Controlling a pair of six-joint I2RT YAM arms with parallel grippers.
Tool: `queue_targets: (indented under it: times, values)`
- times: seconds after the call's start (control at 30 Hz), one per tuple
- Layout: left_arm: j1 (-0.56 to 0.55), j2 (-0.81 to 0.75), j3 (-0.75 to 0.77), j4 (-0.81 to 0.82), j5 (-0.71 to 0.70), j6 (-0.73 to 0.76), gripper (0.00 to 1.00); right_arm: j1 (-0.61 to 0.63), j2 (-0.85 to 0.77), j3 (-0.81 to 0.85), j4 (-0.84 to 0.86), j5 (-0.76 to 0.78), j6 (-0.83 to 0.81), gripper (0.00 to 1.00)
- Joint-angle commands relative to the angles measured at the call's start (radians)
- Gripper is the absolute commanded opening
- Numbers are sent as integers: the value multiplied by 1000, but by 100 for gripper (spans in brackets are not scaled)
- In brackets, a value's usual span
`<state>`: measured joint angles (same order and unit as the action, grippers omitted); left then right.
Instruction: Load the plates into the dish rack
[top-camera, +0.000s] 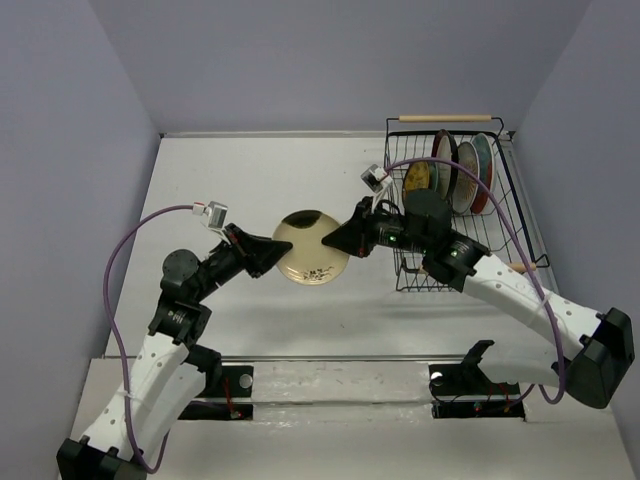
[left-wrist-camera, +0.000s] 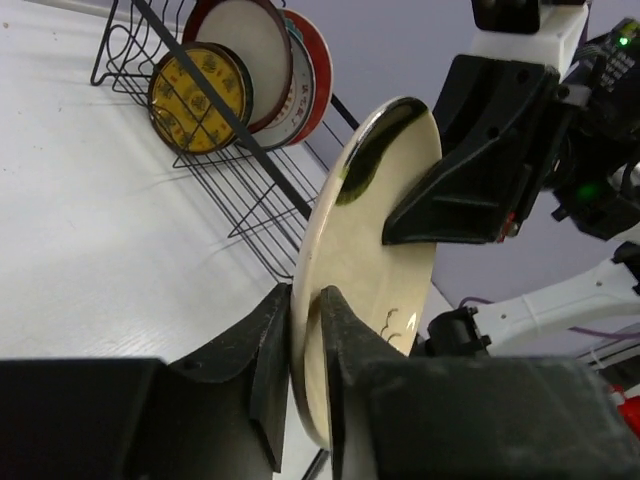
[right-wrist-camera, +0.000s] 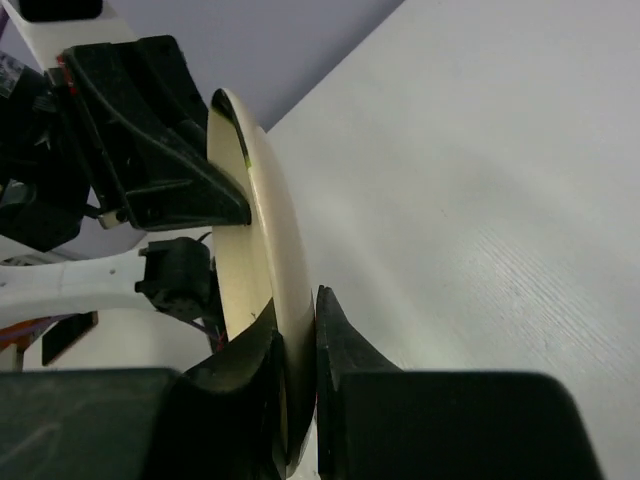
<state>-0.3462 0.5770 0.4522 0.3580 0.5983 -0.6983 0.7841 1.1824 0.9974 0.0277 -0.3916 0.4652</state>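
The open slot beside the amber-yellow plate (top-camera: 418, 177) is outward of my right gripper, which will next swing there, turning, lower the cream plate (top-camera: 312, 246) in and let go.
A cream plate (top-camera: 312, 246) with a dark patch and small dark markings is held face up above the table's middle, gripped from both sides. My left gripper (top-camera: 278, 256) is shut on its left rim, the jaws pinching the edge (left-wrist-camera: 305, 300). My right gripper (top-camera: 338, 238) is shut on the opposite rim (right-wrist-camera: 298, 315). The left wrist view shows the cream plate (left-wrist-camera: 365, 240) with the right gripper's fingers (left-wrist-camera: 450, 200) on its far edge. The black wire dish rack (top-camera: 515, 205) stands at the back right. Several plates stand in it, among them an amber-yellow plate (top-camera: 418, 177) and a dark-red-rimmed plate (top-camera: 443, 158).
The rack's wooden handle (top-camera: 445, 118) lies along its far side, close to the back wall. The right arm's forearm (top-camera: 500, 285) passes over the rack's near corner. Purple walls close in the table on the left, back and right. A purple cable (top-camera: 130, 240) loops off the left arm.
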Motion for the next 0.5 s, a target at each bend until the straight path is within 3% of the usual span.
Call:
queue_targets:
  times: [0.0,0.07,0.1,0.13,0.17,0.23,0.3,0.37,0.47]
  values:
    - [1,4,29,75,67,16,44,-5,-29,17,48,-23,-17,7]
    - [3,0,75,6,32,60,72,-60,-58,30,26,19,-17,7]
    - [4,-2,97,-98,8,128,79,-80,-64,44,11,67,-17,7]
    - [4,-11,141,-153,-21,167,94,-100,-72,59,-32,100,-25,7]
    - [3,-15,164,-204,-88,242,99,-123,-79,99,-78,203,-39,7]
    - [3,-29,209,-338,-165,307,99,-134,-79,147,-175,363,-87,7]
    - [3,-55,220,-420,-268,377,99,-143,-54,207,-219,618,-120,7]
    - [3,-83,201,-445,-349,404,99,-166,-23,246,-285,797,-161,7]
    - [3,-111,174,-459,-378,407,99,-235,49,313,-340,878,-178,7]
